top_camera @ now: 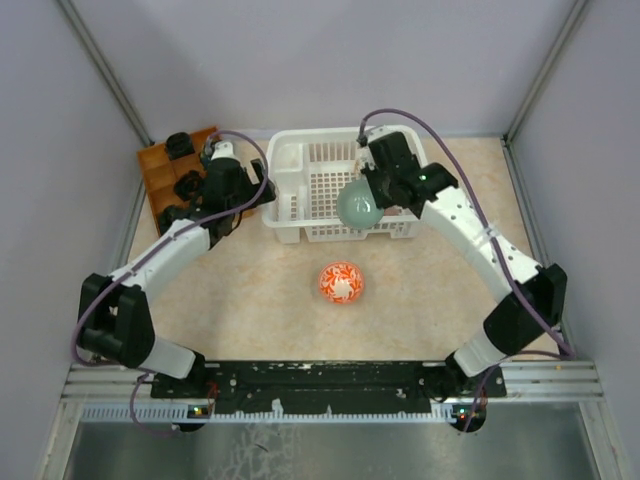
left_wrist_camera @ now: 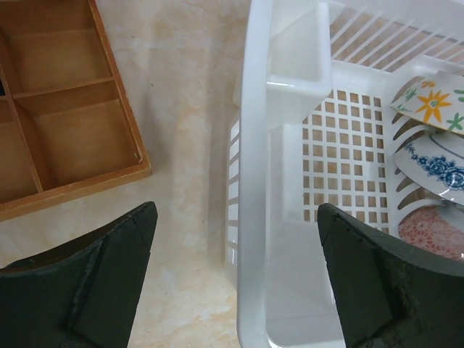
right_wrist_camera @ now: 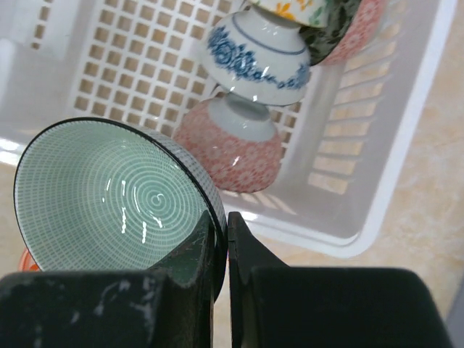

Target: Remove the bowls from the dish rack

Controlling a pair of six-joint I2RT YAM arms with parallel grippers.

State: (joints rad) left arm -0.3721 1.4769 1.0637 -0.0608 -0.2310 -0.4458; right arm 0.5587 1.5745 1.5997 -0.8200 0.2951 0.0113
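Next, my right gripper draws back, then moves down to release the pale green bowl inside the orange-red bowl (top_camera: 341,283), as that sits below it and nearer my base.
The white dish rack (top_camera: 300,222) stands at the back middle of the table. My right gripper (top_camera: 372,195) is shut on the rim of a pale green bowl (top_camera: 358,206) and holds it over the rack's front edge; in the right wrist view the gripper (right_wrist_camera: 221,221) pinches the bowl (right_wrist_camera: 109,196). Below it in the rack (right_wrist_camera: 377,167) lie a blue-flowered bowl (right_wrist_camera: 254,54) and a pink bowl (right_wrist_camera: 232,141). An orange-red bowl (top_camera: 341,283) sits on the table in front of the rack. My left gripper (top_camera: 262,190) is open, astride the rack's left wall (left_wrist_camera: 254,181), holding nothing.
An orange-brown compartment tray (top_camera: 160,170) lies left of the rack, and also shows in the left wrist view (left_wrist_camera: 58,109). The rack's corner compartment (left_wrist_camera: 297,58) is at its back left. Grey enclosure walls stand at the left, right and back.
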